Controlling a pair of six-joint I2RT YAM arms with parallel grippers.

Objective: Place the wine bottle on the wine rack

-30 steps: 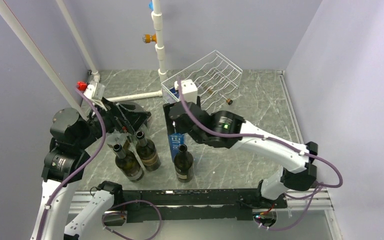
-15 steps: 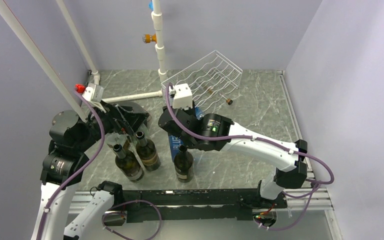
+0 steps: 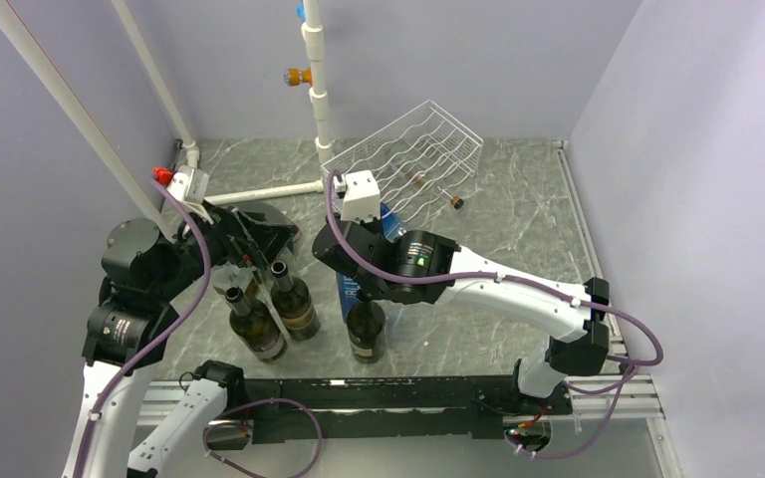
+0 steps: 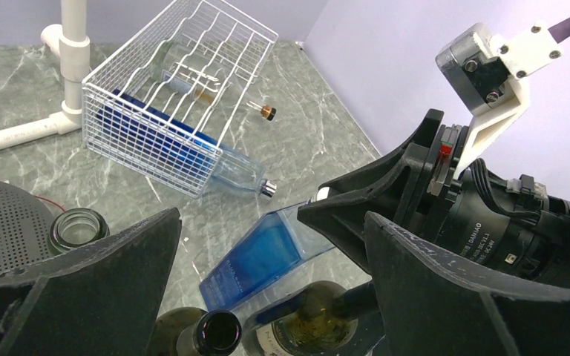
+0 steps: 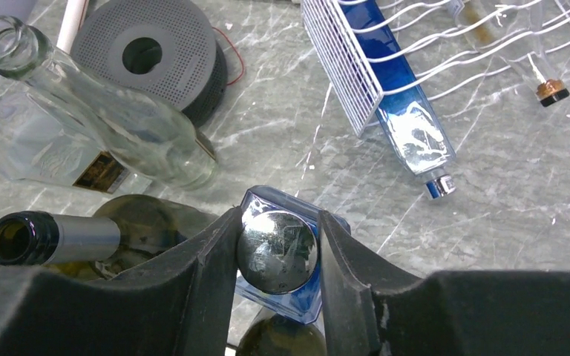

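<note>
The tabletop to the right in the top view is bare, so I will move my right gripper there and down next and tilt the blue bottle flat to release it.
The white wire wine rack (image 3: pixel 420 147) lies tilted at the back of the table; it also shows in the left wrist view (image 4: pixel 182 89) and the right wrist view (image 5: pixel 352 70). My right gripper (image 5: pixel 277 252) is shut on the round silver cap (image 5: pixel 277 261) of a blue square bottle (image 3: pixel 346 284), which stands upright and shows blue in the left wrist view (image 4: pixel 256 259). My left gripper (image 4: pixel 267 222) is open and empty above the dark wine bottles (image 3: pixel 293 299). In the top view it (image 3: pixel 249 249) hovers left of the right arm.
Three dark bottles stand near the front (image 3: pixel 254 327) (image 3: pixel 366 327). A second blue bottle (image 5: pixel 410 119) lies under the rack. A clear bottle (image 5: pixel 100 115) stands by the black spool (image 5: pixel 145 55). A small corked bottle (image 3: pixel 455 202) lies in the rack, its neck sticking out. A white pipe (image 3: pixel 319 95) stands behind.
My right arm has swung left and down over the blue bottle, its wrist turning. The left arm and the bottles have hardly moved.
</note>
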